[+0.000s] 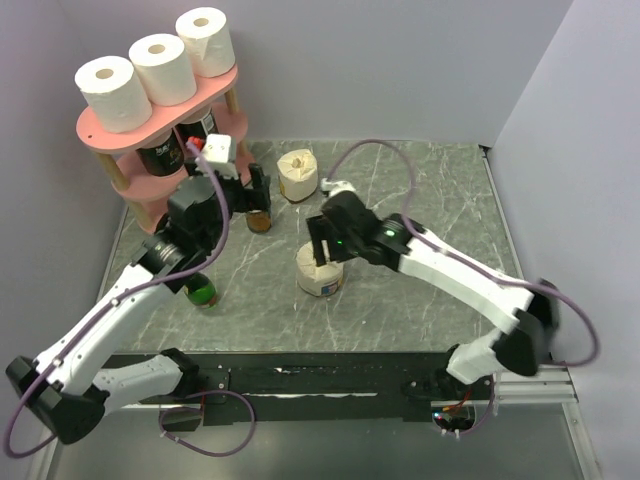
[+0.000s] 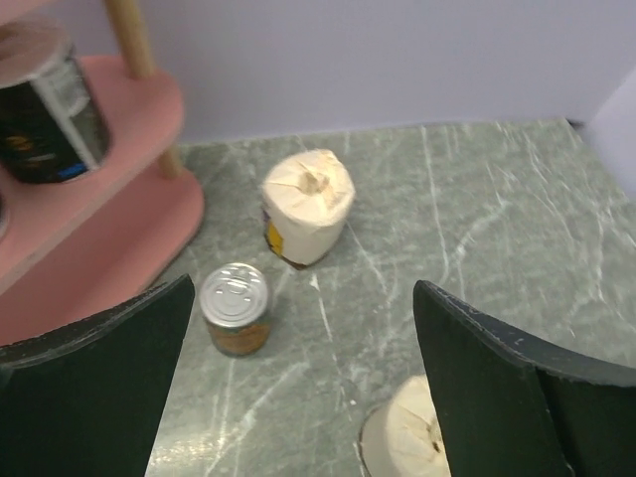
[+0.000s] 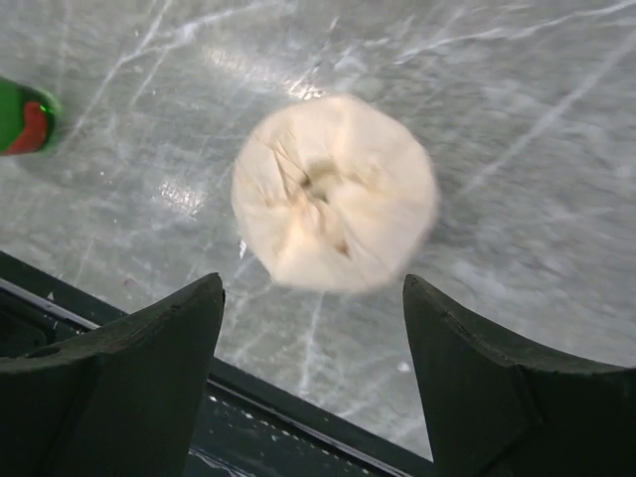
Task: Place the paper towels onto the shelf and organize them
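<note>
My left gripper swings to the right in the top view and comes down over the near wrapped roll next, since the roll's crumpled top stands upright.
Three white paper towels (image 1: 112, 90) (image 1: 163, 68) (image 1: 205, 40) stand in a row on the top board of the pink shelf (image 1: 100, 137) at the far left. My left gripper (image 1: 257, 192) (image 2: 303, 288) hangs open just right of the shelf (image 2: 119, 229), nothing between its fingers. My right gripper (image 1: 320, 248) (image 3: 313, 283) is open over a cream paper-wrapped roll (image 1: 320, 272) (image 3: 333, 189) at mid-table; the roll lies just past the fingertips, apart from them. A second wrapped roll (image 1: 298, 173) (image 2: 308, 207) stands further back.
Dark labelled cans (image 1: 160, 155) (image 2: 40, 119) sit on the shelf's middle board. A small tin (image 1: 260, 221) (image 2: 236, 308) stands on the table below my left gripper. A green bottle (image 1: 203, 292) (image 3: 22, 117) stands beside the left arm. Walls close in at left and right.
</note>
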`<state>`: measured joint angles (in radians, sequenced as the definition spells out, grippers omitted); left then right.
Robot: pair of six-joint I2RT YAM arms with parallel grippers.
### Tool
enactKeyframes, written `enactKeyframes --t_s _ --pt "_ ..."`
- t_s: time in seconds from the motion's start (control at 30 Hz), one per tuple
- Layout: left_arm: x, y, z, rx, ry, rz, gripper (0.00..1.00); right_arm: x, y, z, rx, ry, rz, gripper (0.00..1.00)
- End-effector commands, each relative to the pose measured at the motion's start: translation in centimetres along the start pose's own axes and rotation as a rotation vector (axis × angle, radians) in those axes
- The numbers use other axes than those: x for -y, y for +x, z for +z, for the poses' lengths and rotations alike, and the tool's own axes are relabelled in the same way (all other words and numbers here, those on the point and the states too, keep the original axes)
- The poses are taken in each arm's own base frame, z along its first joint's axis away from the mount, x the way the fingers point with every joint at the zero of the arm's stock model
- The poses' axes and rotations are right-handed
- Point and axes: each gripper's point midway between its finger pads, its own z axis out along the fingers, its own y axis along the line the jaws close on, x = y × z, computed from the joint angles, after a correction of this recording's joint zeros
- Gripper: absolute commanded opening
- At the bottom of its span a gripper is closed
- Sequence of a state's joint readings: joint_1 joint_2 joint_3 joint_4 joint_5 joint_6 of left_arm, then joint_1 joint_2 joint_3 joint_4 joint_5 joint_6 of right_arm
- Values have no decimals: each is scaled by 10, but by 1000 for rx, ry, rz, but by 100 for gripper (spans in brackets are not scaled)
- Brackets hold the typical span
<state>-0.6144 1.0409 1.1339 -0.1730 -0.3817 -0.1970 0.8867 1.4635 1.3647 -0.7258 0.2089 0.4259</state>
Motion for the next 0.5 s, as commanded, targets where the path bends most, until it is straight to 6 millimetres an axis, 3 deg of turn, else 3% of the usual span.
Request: enactKeyframes --t_s 0.0,0.1,0.3,0.47 --pt "35 18 4 -124 91 36 99 30 3 -42 114 39 24 80" --pt "80 58 0 -229 188 93 99 49 19 -60 154 51 44 80" --pt "151 131 -11 -370 317 275 96 80 41 -89 271 66 130 80" --pt "178 175 -12 -449 373 373 93 94 49 -112 357 43 196 83"
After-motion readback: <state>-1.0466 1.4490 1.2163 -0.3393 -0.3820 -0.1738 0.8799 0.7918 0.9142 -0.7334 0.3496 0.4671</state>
